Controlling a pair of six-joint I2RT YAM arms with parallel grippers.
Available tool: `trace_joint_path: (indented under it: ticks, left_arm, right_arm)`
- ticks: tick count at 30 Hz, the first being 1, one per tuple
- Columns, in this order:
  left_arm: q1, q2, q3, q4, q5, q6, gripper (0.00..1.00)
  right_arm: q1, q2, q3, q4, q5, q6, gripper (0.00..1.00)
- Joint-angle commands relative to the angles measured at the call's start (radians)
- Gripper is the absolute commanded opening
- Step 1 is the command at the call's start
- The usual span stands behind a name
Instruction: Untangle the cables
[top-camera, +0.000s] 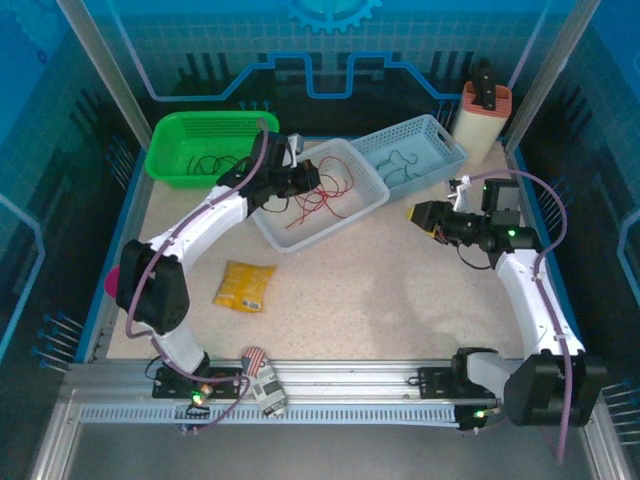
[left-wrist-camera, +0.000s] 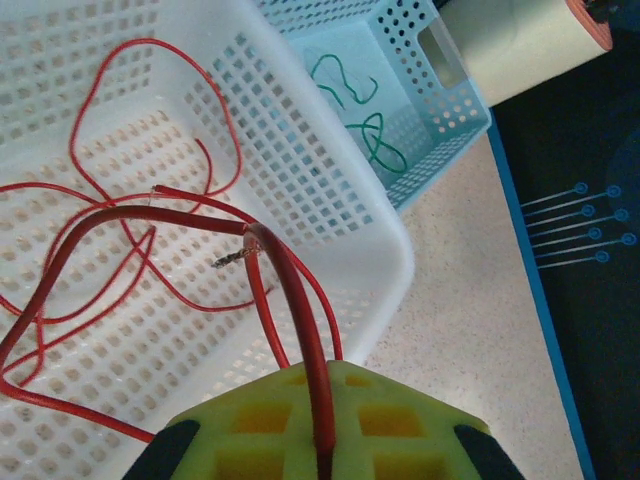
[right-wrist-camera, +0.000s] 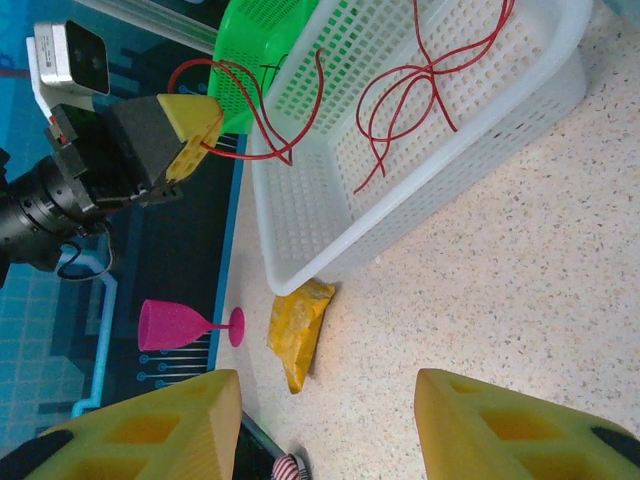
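Note:
My left gripper moves down toward the red loops on the bottom of the white basket next, before it releases the red cable.
Thin red cables (top-camera: 325, 195) lie looped in the white basket (top-camera: 300, 235). My left gripper (top-camera: 305, 178) hangs over that basket's left end, shut on a red cable (left-wrist-camera: 290, 290) that runs up between its yellow fingers (left-wrist-camera: 250, 420). In the right wrist view the left gripper (right-wrist-camera: 195, 130) holds red strands lifted off the white basket (right-wrist-camera: 400, 190). Dark green cables (left-wrist-camera: 350, 85) rest in the light blue basket (left-wrist-camera: 440, 140). Black cables (top-camera: 205, 163) sit in the green basket (top-camera: 165, 150). My right gripper (top-camera: 418, 218) is open over bare table, right of the white basket.
A yellow packet (top-camera: 245, 285) lies on the table in front of the white basket. A pink goblet (right-wrist-camera: 180, 325) stands at the left edge. A cream container (top-camera: 480, 120) with an orange rim stands at the back right. A striped object (top-camera: 258, 360) sits by the near rail.

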Motion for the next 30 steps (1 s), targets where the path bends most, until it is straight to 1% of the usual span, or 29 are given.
trace_joint_path:
  ticks: [1, 11, 12, 13, 14, 15, 16, 22, 30]
  left_arm:
    - [0.018, 0.041, -0.004, 0.012, 0.003, 0.035, 0.0]
    - [0.041, 0.138, -0.006, 0.043, 0.002, 0.046, 0.0]
    - [0.041, 0.149, -0.006, 0.048, -0.005, 0.046, 0.07]
    - [0.042, 0.157, -0.006, 0.048, -0.012, 0.046, 0.26]
    - [0.043, 0.164, -0.001, 0.048, -0.019, 0.046, 0.48]
    - [0.043, 0.168, 0.001, 0.048, -0.021, 0.051, 0.76]
    - [0.043, 0.165, -0.001, 0.053, -0.026, 0.056, 0.99]
    - [0.043, 0.101, -0.038, 0.082, -0.097, 0.107, 0.99]
    - [0.044, 0.026, -0.07, 0.082, -0.118, 0.131, 0.99]
  right_arm:
    - [0.026, 0.011, 0.04, -0.001, 0.021, 0.002, 0.5]
    - [0.057, 0.027, 0.046, 0.002, 0.04, 0.011, 0.5]
    - [0.062, 0.029, 0.046, 0.001, 0.044, 0.011, 0.5]
    - [0.064, 0.029, 0.048, 0.0, 0.048, 0.011, 0.5]
    - [0.066, 0.03, 0.048, -0.001, 0.052, 0.011, 0.5]
    - [0.067, 0.03, 0.049, -0.003, 0.056, 0.01, 0.5]
    - [0.069, 0.029, 0.05, -0.006, 0.063, 0.008, 0.5]
    - [0.076, 0.032, 0.057, -0.017, 0.089, -0.011, 0.51]
    - [0.085, 0.041, 0.066, -0.014, 0.106, -0.011, 0.53]
